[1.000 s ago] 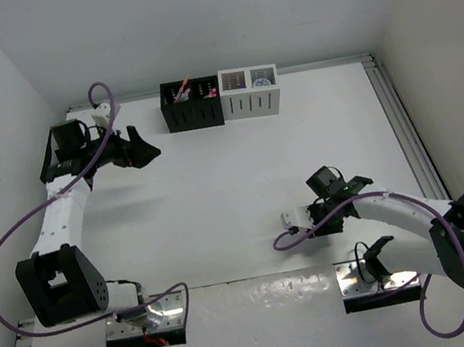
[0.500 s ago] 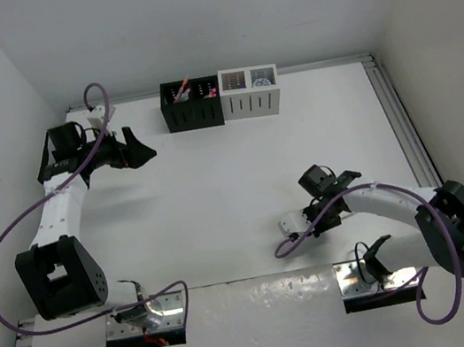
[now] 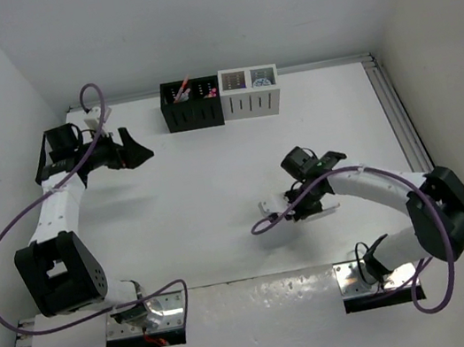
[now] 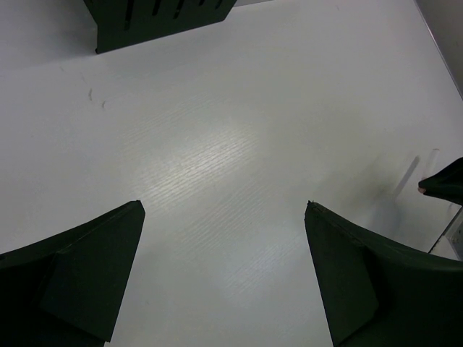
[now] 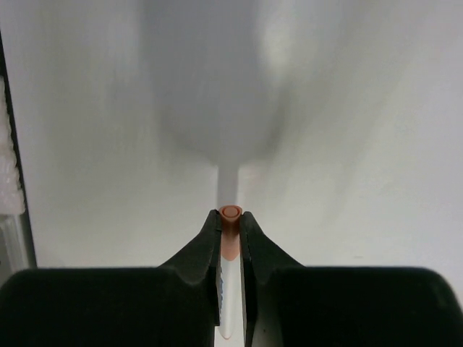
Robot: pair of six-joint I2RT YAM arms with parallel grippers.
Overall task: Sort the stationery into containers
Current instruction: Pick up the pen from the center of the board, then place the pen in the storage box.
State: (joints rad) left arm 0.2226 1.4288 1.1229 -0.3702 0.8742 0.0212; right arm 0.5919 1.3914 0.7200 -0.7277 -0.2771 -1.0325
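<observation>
This pen rises with my right gripper next, goes over the black container [image 3: 193, 113] with pens and comes down. The container stands outward of my right gripper and to its left in the top view.
My right gripper [image 5: 231, 221] is shut on a thin pen [image 5: 231, 212] with a white barrel and an orange end, which I see end-on between the fingers. In the top view this gripper [image 3: 308, 208] points down at the table right of centre and the pen's barrel sticks out to the right of its fingers. The black container [image 3: 193, 113] and the white container [image 3: 252, 103] stand side by side at the back, with pens in the black one and a round white jar [image 3: 262, 80] in the white one's right compartment. My left gripper [image 3: 140, 150] hangs open and empty at the back left, just left of the black container [image 4: 155, 20].
A purple cable [image 3: 268, 224] loops off the right wrist over the table. Metal rails [image 3: 403, 121] run along the right and back edges. White walls close in the left, the back and the right.
My right gripper has closed on the pen and the right arm has swung left and farther up the table. The left arm has drawn back slightly toward the left wall.
</observation>
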